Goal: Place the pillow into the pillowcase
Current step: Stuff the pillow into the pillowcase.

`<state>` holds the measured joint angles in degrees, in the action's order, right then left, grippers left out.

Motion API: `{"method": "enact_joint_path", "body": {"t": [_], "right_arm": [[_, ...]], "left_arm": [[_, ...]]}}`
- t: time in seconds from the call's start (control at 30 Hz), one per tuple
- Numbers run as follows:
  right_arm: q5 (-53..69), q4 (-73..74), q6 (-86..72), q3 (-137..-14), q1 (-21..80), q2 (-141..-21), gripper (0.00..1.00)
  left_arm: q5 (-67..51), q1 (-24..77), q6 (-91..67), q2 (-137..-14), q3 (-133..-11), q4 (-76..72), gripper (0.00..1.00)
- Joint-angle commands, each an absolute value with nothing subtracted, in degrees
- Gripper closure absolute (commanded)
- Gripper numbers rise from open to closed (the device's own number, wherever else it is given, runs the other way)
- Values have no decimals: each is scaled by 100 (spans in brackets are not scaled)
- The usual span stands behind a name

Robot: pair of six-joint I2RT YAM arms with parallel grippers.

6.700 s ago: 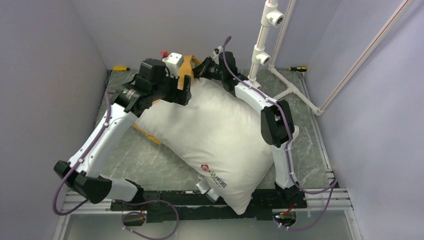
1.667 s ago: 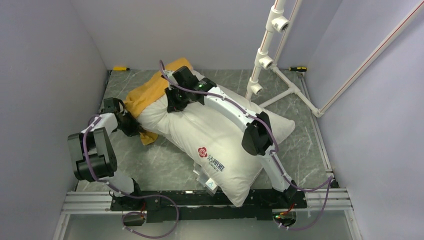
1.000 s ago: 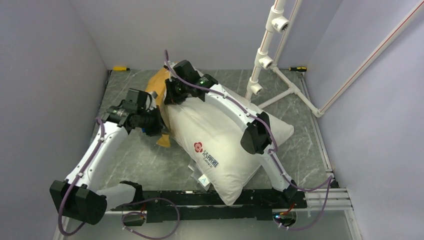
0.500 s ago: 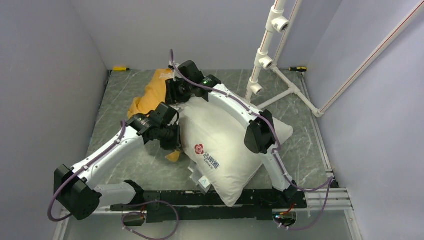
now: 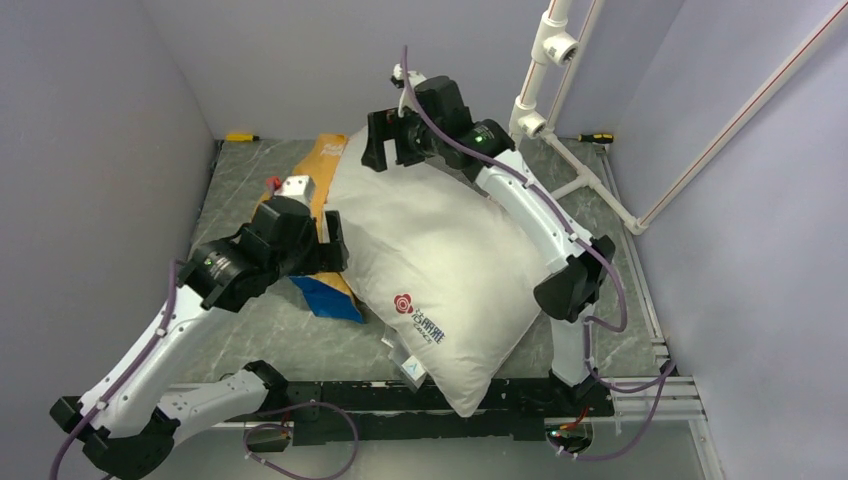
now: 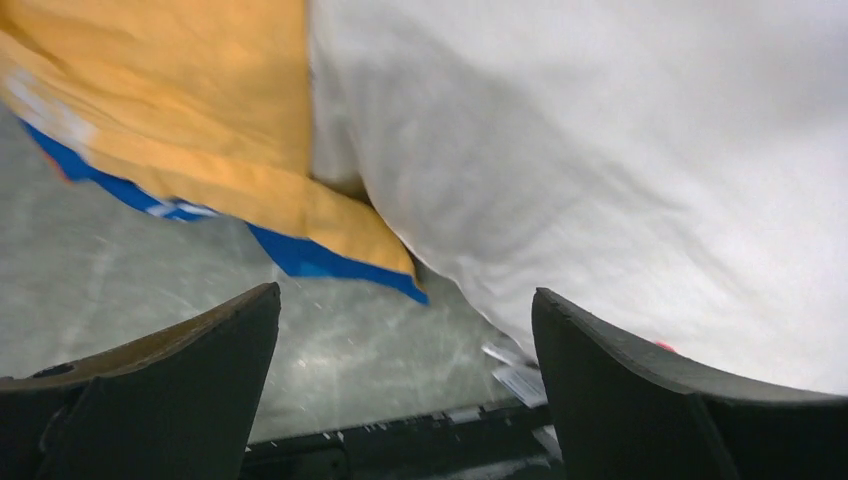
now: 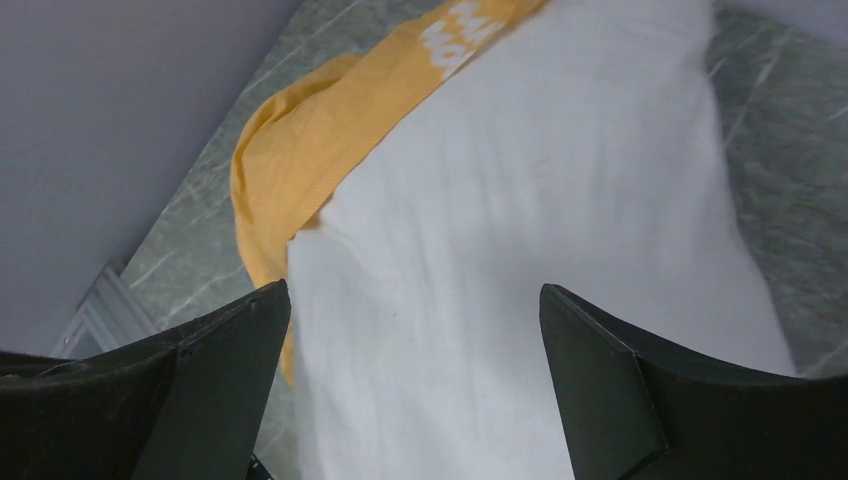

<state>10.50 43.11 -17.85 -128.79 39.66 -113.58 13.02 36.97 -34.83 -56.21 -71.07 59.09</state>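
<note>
I need to move my right gripper down onto the pillow's far end (image 5: 394,178) (image 7: 422,325) next and close it there. Its open fingers are above bare white fabric, clear of the orange pillowcase.
The white pillow (image 5: 440,255) lies slantwise across the table, its red logo (image 5: 407,303) and tags toward the near edge. The pillowcase lies partly under its left side: orange fabric (image 5: 322,170) at the back, a blue corner (image 5: 330,297) near the front. My left gripper (image 5: 333,243) is open beside the pillow's left edge, above the pillowcase (image 6: 200,120) and the pillow (image 6: 600,150), holding nothing (image 6: 405,330). My right gripper (image 5: 385,148) hovers open over the pillow's far end (image 7: 530,250), with orange pillowcase (image 7: 330,130) to its left and nothing between its fingers (image 7: 415,330).
A white pipe frame (image 5: 530,100) stands at the back right. Two yellow-handled tools (image 5: 240,136) (image 5: 597,138) lie along the back wall. Grey walls close in on the left, back and right sides. A black rail (image 5: 400,395) runs along the near edge under the pillow's corner.
Both grippers went from shut to open and let go. The right arm rose toward the back. The left arm lifted; the pillowcase's blue corner now shows.
</note>
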Motion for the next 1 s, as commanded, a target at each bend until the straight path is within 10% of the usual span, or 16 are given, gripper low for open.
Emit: {"method": "enact_joint_path", "body": {"t": [0.0, 0.37, 0.63, 0.97], "right_arm": [[748, 4200, -1815, -13043, 3597, -11566, 2], [1898, 3860, -2672, -13938, 3182, -13561, 7], [3663, 3018, -2733, -12339, 3405, -13035, 99], [4076, 2805, -2716, -11524, 3709, -12652, 100]], "left_arm": [[2664, 3696, -2773, -5857, -7680, 5887, 0], [861, 1993, -2261, -7838, -9277, 5169, 1], [-520, 738, -2235, -10194, -11941, 5323, 1], [-2191, 231, -2299, -12296, -13314, 5376, 9]]}}
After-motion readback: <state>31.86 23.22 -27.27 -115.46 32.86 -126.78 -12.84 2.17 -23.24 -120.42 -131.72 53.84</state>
